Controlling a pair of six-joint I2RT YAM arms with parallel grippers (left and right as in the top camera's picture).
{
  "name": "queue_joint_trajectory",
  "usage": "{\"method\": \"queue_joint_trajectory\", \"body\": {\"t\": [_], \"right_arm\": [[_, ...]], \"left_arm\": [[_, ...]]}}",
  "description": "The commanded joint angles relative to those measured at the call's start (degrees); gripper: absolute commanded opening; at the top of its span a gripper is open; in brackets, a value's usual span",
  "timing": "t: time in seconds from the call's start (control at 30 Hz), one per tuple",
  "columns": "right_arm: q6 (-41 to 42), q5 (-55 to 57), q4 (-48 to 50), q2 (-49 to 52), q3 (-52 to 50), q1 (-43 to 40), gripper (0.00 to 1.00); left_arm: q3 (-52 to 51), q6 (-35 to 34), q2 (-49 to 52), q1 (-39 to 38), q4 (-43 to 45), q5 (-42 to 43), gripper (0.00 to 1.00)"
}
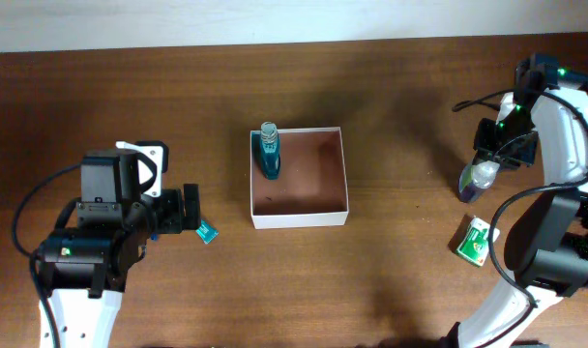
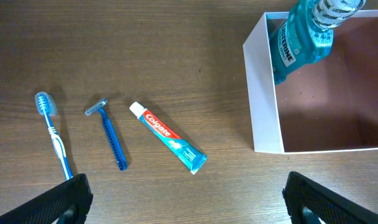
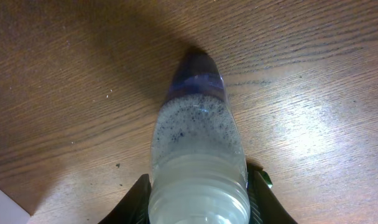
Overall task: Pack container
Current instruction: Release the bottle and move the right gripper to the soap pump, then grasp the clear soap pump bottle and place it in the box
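Observation:
Next, my right gripper will rise, shift left in the overhead view and lower the clear bottle into the box's free far corner (image 1: 323, 155), since mouthwash takes the other.
The container (image 1: 300, 221) is a square white-walled box with a reddish-brown floor at the table's middle; its left wall shows in the left wrist view (image 2: 262, 93). A blue mouthwash bottle (image 1: 268, 153) stands in its far left corner (image 2: 304, 37). My left gripper (image 1: 191, 210) is open and empty, left of the box (image 2: 188, 199). My right gripper (image 1: 487, 164) is shut on a clear bottle with a whitish cap and dark base (image 3: 198, 143) at the far right, its base on or near the table.
A toothpaste tube (image 2: 168, 137), a blue razor (image 2: 108, 134) and a blue toothbrush (image 2: 52, 134) lie on the wood left of the box. A green and white packet (image 1: 476, 242) lies at the right, nearer the front than the clear bottle.

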Motion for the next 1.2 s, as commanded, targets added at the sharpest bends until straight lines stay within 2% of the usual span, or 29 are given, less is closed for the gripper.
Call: {"method": "queue_joint_trajectory", "body": {"t": [0.0,0.1,0.2,0.27,0.5,0.63,0.8,0.87,1.03,1.17], "right_arm": [[0.0,0.1,-0.3,-0.7,-0.2,-0.5,0.23],[0.0,-0.2,-0.7,-1.3,0.3,-0.5,0.22],[0.0,-1.5,-2.4,-2.1,2.1,-0.4,0.15],[0.0,-1.5,-3.7,-2.8,3.4,-0.4,0.05],[0.2,-4.1,-4.9,-10.2,4.6,-0.3,0.04],[0.2,-6.3,-5.9,-17.7,4.6,2.9,0.04],[1.3,-6.5,-6.7,-26.7,4.6,14.1,0.04],[5.2,-5.4,-6.1,-29.3,4.9,20.8,0.04],[11.3,-2.6,-3.9,-29.4,8.7,35.9,0.04],[12.7,2.4,-0.2,-26.7,9.8,42.9,0.04]], "left_arm": [[0.7,-0.5,0.0,0.0,0.0,-0.3,0.99],[0.7,-0.5,0.0,0.0,0.0,-0.3,0.99],[0.7,-0.5,0.0,0.0,0.0,-0.3,0.99],[0.7,-0.5,0.0,0.0,0.0,-0.3,0.99],[0.7,-0.5,0.0,0.0,0.0,-0.3,0.99],[0.7,-0.5,0.0,0.0,0.0,-0.3,0.99],[0.7,-0.5,0.0,0.0,0.0,-0.3,0.99],[0.7,-0.5,0.0,0.0,0.0,-0.2,0.99],[0.7,-0.5,0.0,0.0,0.0,-0.2,0.99],[0.7,-0.5,0.0,0.0,0.0,-0.2,0.99]]}}
